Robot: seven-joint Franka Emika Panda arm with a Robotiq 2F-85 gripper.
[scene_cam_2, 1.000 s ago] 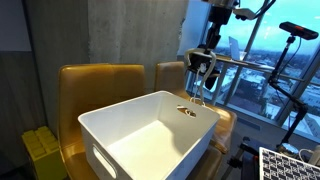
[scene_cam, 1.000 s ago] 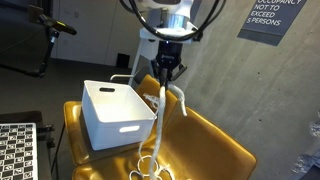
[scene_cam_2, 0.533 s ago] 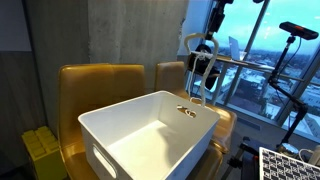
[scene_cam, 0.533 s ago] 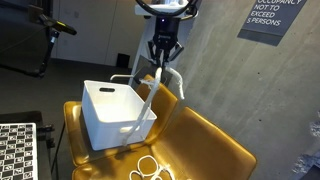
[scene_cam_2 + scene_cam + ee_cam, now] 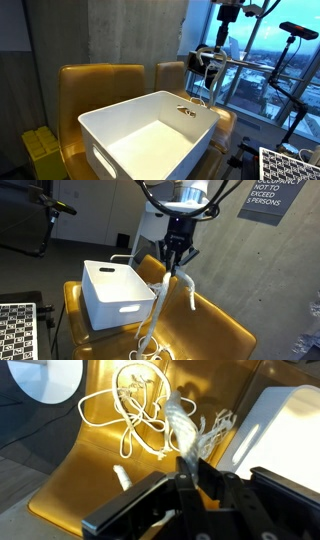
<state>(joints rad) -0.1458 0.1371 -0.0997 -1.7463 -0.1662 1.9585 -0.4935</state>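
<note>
The robot next needs to bring its gripper down toward the loose pile on the mustard-yellow seat and let go of the white rope over it, since the rope's lower part already lies there.
My gripper (image 5: pixel 177 260) is shut on a white rope (image 5: pixel 160 300) and holds it up above a mustard-yellow seat (image 5: pixel 205 325). The rope hangs from the jaws in two strands; its lower part lies in a loose pile (image 5: pixel 150 352) on the seat. In the wrist view the rope (image 5: pixel 180 422) rises blurred into the jaws (image 5: pixel 190 472), with tangled loops (image 5: pixel 135 405) on the yellow seat below. A white plastic bin (image 5: pixel 115 292) stands on the seat just beside the gripper; it also shows in an exterior view (image 5: pixel 150 135), where the gripper (image 5: pixel 217 47) is behind its far corner.
A grey concrete wall (image 5: pixel 260 270) stands behind the seat. A checkerboard panel (image 5: pixel 15 330) lies by the seat. A camera stand (image 5: pixel 295 60) and a window are beyond the gripper. Nothing rests on the bin's rim.
The gripper with the rope has moved slightly up and sideways away from the bin, after being raised half a second ago. The hanging strands swing with it.
</note>
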